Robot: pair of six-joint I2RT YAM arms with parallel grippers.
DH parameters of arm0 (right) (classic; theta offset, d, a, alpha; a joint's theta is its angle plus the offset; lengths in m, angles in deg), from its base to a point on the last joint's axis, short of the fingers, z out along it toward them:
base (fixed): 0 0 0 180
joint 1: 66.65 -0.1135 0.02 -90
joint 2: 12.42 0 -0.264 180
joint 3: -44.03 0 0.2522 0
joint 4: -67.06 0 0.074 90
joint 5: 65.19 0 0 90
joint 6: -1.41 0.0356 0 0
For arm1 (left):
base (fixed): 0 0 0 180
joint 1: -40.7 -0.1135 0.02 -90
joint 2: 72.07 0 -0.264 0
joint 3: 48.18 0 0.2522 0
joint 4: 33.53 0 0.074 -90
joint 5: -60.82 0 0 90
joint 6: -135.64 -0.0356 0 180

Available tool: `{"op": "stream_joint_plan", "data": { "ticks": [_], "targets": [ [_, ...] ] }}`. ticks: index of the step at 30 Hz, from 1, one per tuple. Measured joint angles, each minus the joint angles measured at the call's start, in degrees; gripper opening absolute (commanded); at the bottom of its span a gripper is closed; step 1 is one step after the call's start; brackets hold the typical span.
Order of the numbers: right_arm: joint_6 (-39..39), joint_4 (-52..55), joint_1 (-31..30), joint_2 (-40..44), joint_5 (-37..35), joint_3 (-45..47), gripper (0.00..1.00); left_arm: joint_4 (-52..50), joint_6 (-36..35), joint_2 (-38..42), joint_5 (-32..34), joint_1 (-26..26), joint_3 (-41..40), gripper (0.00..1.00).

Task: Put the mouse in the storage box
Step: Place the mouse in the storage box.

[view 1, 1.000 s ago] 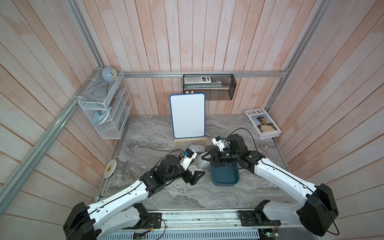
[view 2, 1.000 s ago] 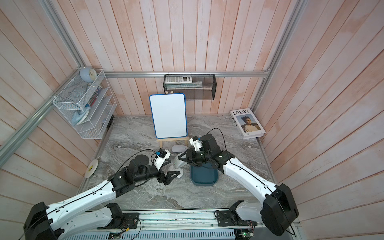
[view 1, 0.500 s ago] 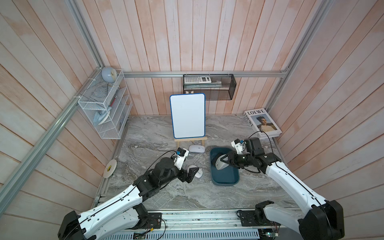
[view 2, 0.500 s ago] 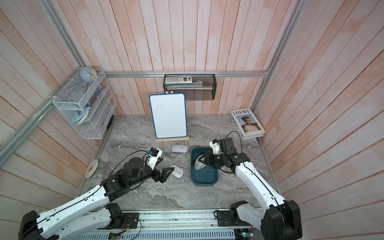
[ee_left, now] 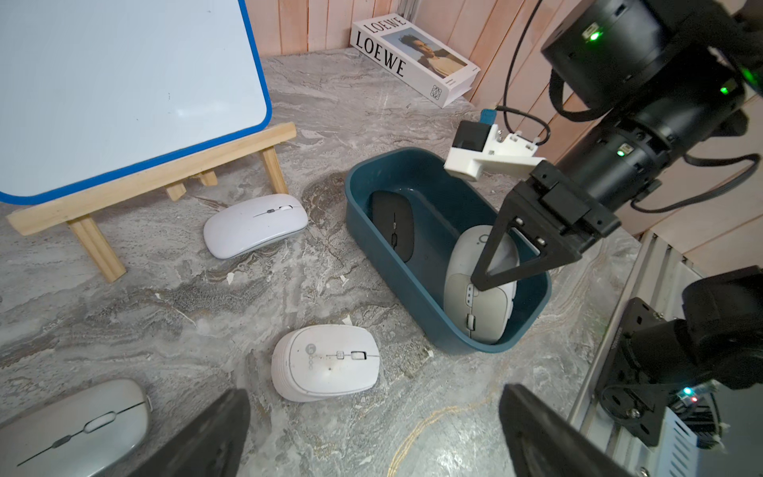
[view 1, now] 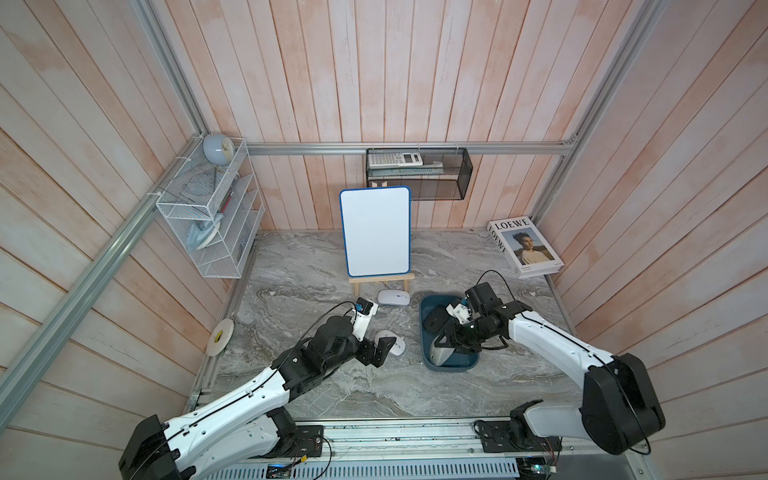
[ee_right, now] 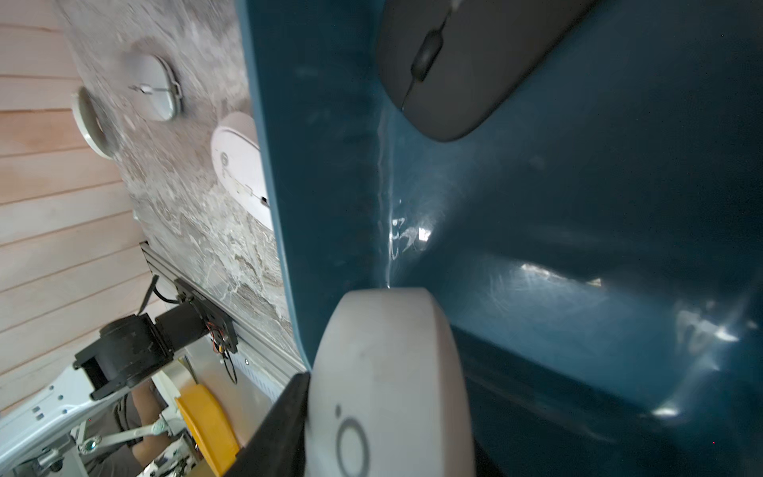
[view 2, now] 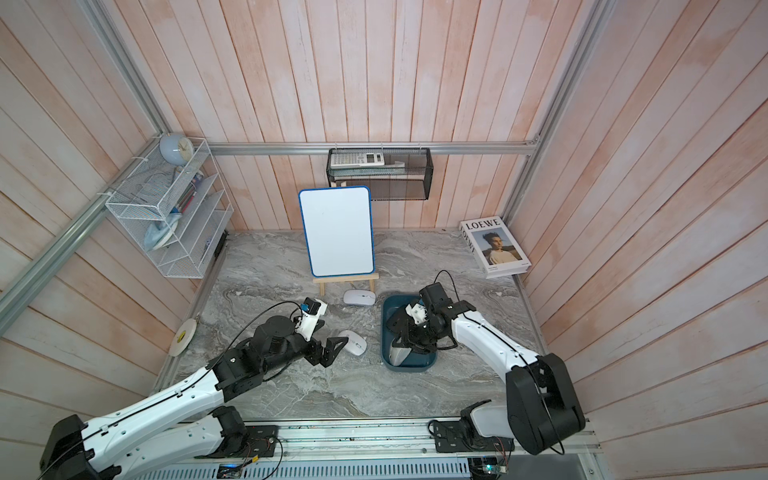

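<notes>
I should next lower my right gripper's tilted light grey mouse onto the box's bare bottom below, short of the black mouse [view 1: 434, 322], and release.
The storage box [view 1: 424, 332] [view 2: 386, 353] [ee_left: 396, 285] is a dark teal tub on the marble table. A black mouse [view 1: 434, 322] [ee_left: 392, 225] [ee_right: 462, 66] lies in its far end. My right gripper [view 1: 446, 343] [view 2: 405, 343] [ee_right: 388, 433] reaches down into the near end, shut on a light grey mouse [view 1: 439, 355] [view 2: 400, 356] [ee_left: 479, 297] [ee_right: 384, 371] that tilts nose-down inside the walls. To the left of the box my left gripper [view 1: 380, 351] [view 2: 332, 352] [ee_left: 371, 446] stands open, just short of a white mouse [view 1: 397, 345] [view 2: 353, 341] [ee_left: 326, 363] on the table.
A flat white mouse [view 1: 393, 297] [ee_left: 256, 225] lies by the easel of the whiteboard [view 1: 375, 230]. A silver mouse [ee_left: 74, 425] sits beside my left gripper. A book [view 1: 524, 251] is at the back right, a tape roll [view 1: 219, 336] at the left edge.
My right gripper carried the grey mouse rightward over the storage box and lowered it into the near end. The left arm drew back slightly; its gripper stayed open by the white mouse.
</notes>
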Motion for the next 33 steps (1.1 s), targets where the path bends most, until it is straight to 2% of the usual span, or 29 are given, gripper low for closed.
{"op": "stream_joint_plan", "data": {
  "ticks": [8,14,16,20,26,33],
  "targets": [
    [-3.1,0.7,-1.4,-8.5,2.5,-3.7,0.28,-0.9,0.0,-0.2,0.0,0.0,0.0,1.00],
    [-5.1,1.1,-1.5,-12.6,5.2,-5.9,0.34,-1.3,-0.1,-0.2,0.0,0.0,0.0,1.00],
    [-5.6,1.3,-1.5,-12.9,5.2,-6.2,0.39,-1.3,-0.1,-0.3,0.0,0.0,0.0,1.00],
    [-6.7,1.6,-1.5,-13.1,5.0,-6.4,0.55,-1.4,-0.1,-0.3,0.0,0.0,0.0,1.00],
    [-7.6,3.0,-1.9,-13.3,2.6,-6.4,0.71,-1.6,-0.1,-0.5,0.0,0.0,0.0,1.00],
    [-8.5,5.3,-1.9,-13.3,-1.6,-7.7,0.78,-1.7,-0.1,-0.6,0.0,0.0,0.0,1.00]
  ]
}}
